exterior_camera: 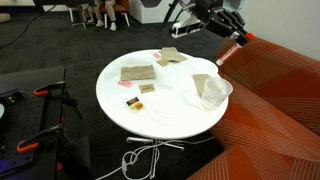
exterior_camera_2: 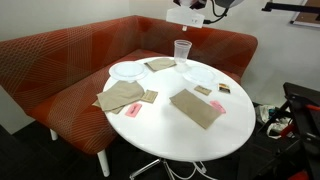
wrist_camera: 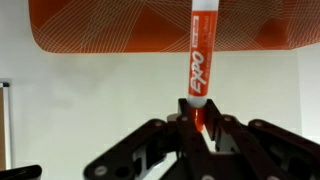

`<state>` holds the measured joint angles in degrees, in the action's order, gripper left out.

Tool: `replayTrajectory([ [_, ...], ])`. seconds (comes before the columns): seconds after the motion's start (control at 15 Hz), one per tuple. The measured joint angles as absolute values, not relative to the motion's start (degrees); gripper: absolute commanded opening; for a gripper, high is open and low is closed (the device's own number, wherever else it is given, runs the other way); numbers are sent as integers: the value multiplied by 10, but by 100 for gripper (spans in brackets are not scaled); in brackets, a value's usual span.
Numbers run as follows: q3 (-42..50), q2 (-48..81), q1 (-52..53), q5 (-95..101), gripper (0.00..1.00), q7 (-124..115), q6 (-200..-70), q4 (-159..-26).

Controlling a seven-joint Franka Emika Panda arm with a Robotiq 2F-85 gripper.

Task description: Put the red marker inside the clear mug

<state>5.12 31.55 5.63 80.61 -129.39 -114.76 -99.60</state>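
Note:
The clear mug's open top (exterior_camera: 217, 82) is below my gripper, and the marker's loose end is still above it. My gripper will bring that end down into the mug's top next and release.
My gripper (wrist_camera: 200, 122) is shut on the red marker (wrist_camera: 200, 55), which has "EXPO" lettering and stands out past the fingers. In an exterior view the gripper (exterior_camera: 226, 30) holds the marker (exterior_camera: 232, 50) tilted in the air, above and a little behind the clear mug (exterior_camera: 213, 92). The mug stands upright and empty near the edge of the round white table (exterior_camera: 160, 115), on the sofa side. The mug (exterior_camera_2: 182, 52) and the table (exterior_camera_2: 180, 135) show in both exterior views. In one of them the gripper (exterior_camera_2: 190, 12) is at the top edge, above the mug.
Flat tan cloth pieces (exterior_camera_2: 122, 95) (exterior_camera_2: 195, 108) (exterior_camera: 137, 73), white plates (exterior_camera_2: 127, 70) (exterior_camera_2: 200, 75) and small card pieces (exterior_camera: 146, 89) lie on the table. A red patterned sofa (exterior_camera_2: 60, 60) wraps around the table. Cables (exterior_camera: 145, 155) lie on the floor.

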Motion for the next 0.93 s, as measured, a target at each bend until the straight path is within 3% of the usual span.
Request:
replayTrajectory([
  [0.93, 50, 410, 43, 806, 5, -1215, -1134, -918],
])
